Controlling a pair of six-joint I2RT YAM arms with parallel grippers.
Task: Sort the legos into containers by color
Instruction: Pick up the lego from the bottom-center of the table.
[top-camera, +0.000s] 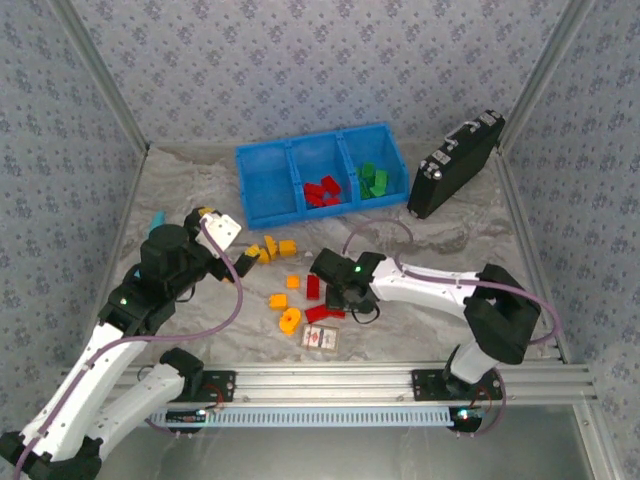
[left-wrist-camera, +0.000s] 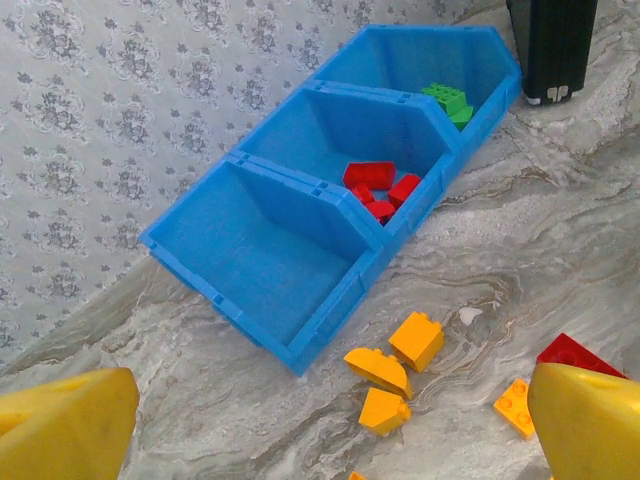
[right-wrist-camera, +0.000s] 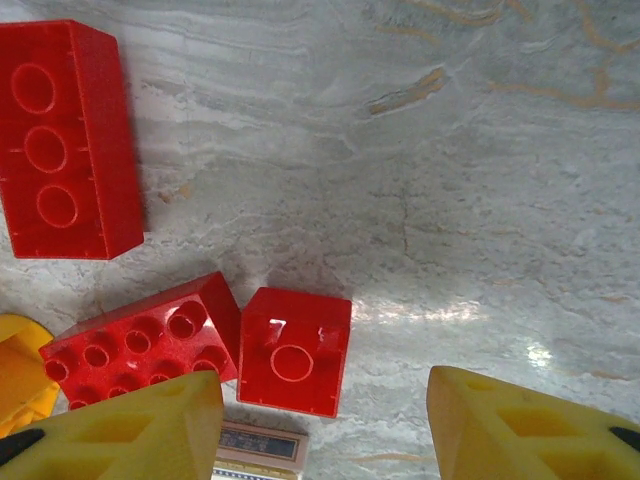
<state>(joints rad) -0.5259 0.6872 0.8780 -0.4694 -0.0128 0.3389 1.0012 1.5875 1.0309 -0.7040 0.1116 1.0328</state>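
The small red lego (right-wrist-camera: 292, 355) is below, off-centre toward the wider red brick (right-wrist-camera: 140, 340). My right gripper should move that way next and lower its fingers on both sides of the lego.
The blue tray (top-camera: 322, 172) (left-wrist-camera: 262, 247) stands at the back. Its left compartment is bare, the middle one holds red legos (top-camera: 322, 191) (left-wrist-camera: 377, 188), and the right one holds green legos (top-camera: 373, 180) (left-wrist-camera: 449, 101). My left gripper (top-camera: 215, 228) (left-wrist-camera: 330, 440) hangs open above the table, with three orange legos (left-wrist-camera: 390, 370) (top-camera: 270, 247) just ahead of it. My right gripper (top-camera: 335, 297) (right-wrist-camera: 325, 430) is open, low over loose red legos. A small square red brick (right-wrist-camera: 295, 350) lies upside down just ahead of its fingers, untouched. A wider red brick (right-wrist-camera: 140, 340) and a long one (right-wrist-camera: 65, 140) lie beside it.
A black case (top-camera: 455, 165) (left-wrist-camera: 552, 45) leans at the back right beside the tray. A patterned card box (top-camera: 320, 338) (right-wrist-camera: 260, 452) lies under the right gripper's near side. More orange bricks (top-camera: 285, 300) and a round yellow piece (top-camera: 290, 320) lie mid-table. A wide teal object (top-camera: 155, 218) lies far left, partly hidden by the left arm.
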